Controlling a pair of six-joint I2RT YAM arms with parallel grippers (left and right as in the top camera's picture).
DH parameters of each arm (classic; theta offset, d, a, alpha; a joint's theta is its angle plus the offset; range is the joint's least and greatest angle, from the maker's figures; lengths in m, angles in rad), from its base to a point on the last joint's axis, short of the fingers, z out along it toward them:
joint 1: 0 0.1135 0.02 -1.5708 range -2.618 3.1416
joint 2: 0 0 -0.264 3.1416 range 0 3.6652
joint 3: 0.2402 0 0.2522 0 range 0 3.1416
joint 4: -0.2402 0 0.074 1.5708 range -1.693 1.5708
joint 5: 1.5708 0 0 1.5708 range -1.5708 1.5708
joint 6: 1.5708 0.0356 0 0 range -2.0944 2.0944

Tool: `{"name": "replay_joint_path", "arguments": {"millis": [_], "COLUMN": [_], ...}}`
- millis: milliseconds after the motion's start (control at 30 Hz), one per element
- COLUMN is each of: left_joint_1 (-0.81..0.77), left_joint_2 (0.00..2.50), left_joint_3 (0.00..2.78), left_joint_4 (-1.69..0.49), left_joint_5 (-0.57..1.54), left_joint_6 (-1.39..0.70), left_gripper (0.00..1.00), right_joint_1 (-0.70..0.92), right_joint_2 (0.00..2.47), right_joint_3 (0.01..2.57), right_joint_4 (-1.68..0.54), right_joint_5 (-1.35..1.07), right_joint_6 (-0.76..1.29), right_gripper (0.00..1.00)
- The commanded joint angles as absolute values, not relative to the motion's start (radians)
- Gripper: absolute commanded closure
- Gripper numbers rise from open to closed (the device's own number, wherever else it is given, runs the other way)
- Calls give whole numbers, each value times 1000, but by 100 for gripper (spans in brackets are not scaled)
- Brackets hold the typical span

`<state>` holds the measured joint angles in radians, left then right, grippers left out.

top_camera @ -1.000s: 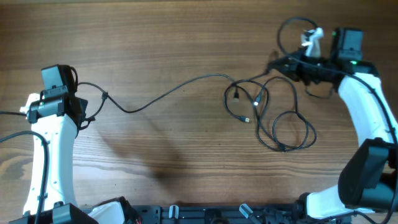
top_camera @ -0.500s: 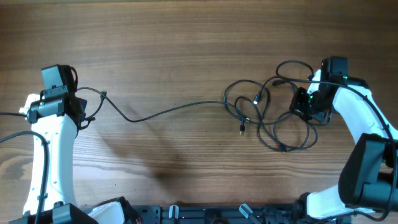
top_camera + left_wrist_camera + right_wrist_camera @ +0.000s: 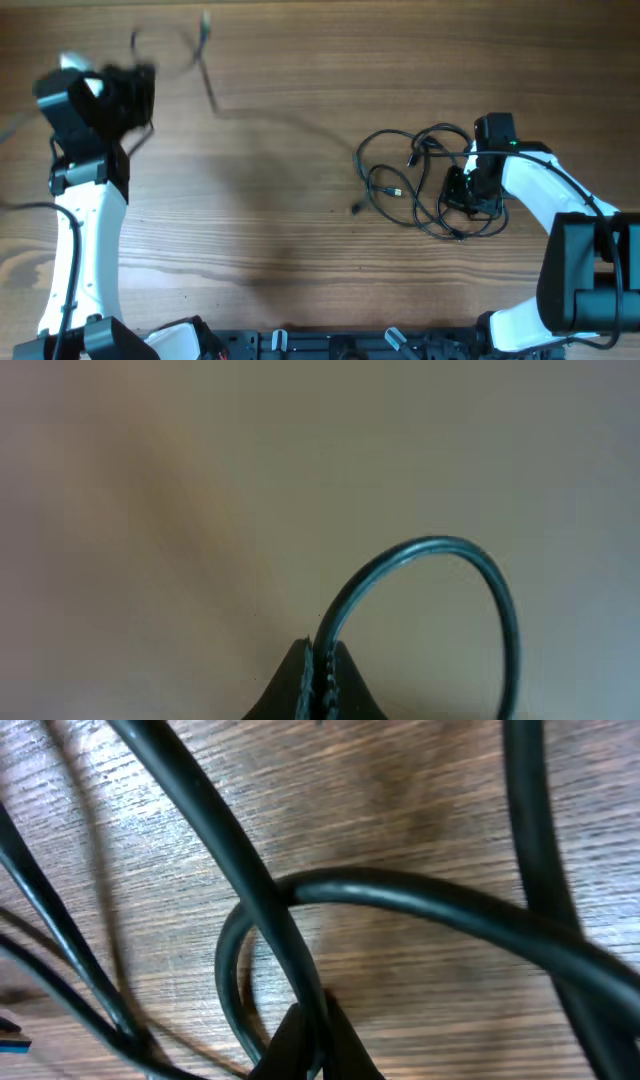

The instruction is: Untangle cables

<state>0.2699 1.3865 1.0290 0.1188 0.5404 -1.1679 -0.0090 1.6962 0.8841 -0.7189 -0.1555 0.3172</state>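
Note:
My right gripper should next tilt and move over the cable loops toward my left gripper. It should then open to let go of its piece of cable (image 3: 250,880).
A tangle of thin black cables (image 3: 425,180) lies in loose loops right of the table's centre. One cable (image 3: 205,60), blurred, runs from it up to the far left. My left gripper (image 3: 130,85) is raised at the upper left and shut on that cable, which loops up from the closed jaws in the left wrist view (image 3: 420,560). My right gripper (image 3: 462,195) is low over the tangle's right side and shut on a cable strand (image 3: 250,880), pressed close to the wood.
The wooden table (image 3: 280,240) spreads between the two arms. The arms' bases and a black rail (image 3: 330,345) sit along the front edge. The white right arm (image 3: 545,190) lies just right of the tangle.
My left gripper has swung up and away, whipping its cable toward the far left. My right gripper moved left and down onto the tangle, whose loops have bunched tighter.

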Motion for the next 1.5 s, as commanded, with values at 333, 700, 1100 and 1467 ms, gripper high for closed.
{"name": "replay_joint_path", "arguments": {"millis": [333,700,1100,1467], "left_joint_1": [511,759,548,289], "left_joint_2": [1373,1373,1373,1373], "left_joint_3": [1045,1045,1045,1045], "left_joint_4": [1080,975,975,771], "left_joint_5": [620,801,1119,1313], "left_joint_6": [-2163,-2181,-2098,-1666], "left_gripper": [96,96,96,96], "right_joint_1": [7,7,80,238], "right_joint_2": [1710,1710,1701,1700], "right_joint_3": [783,754,900,929], "right_joint_4": [-585,-494,-540,-270], "right_joint_5": [-226,-461,-996,-841], "right_joint_6": [284,131,-153,172], "right_gripper": [96,94,46,14]}}
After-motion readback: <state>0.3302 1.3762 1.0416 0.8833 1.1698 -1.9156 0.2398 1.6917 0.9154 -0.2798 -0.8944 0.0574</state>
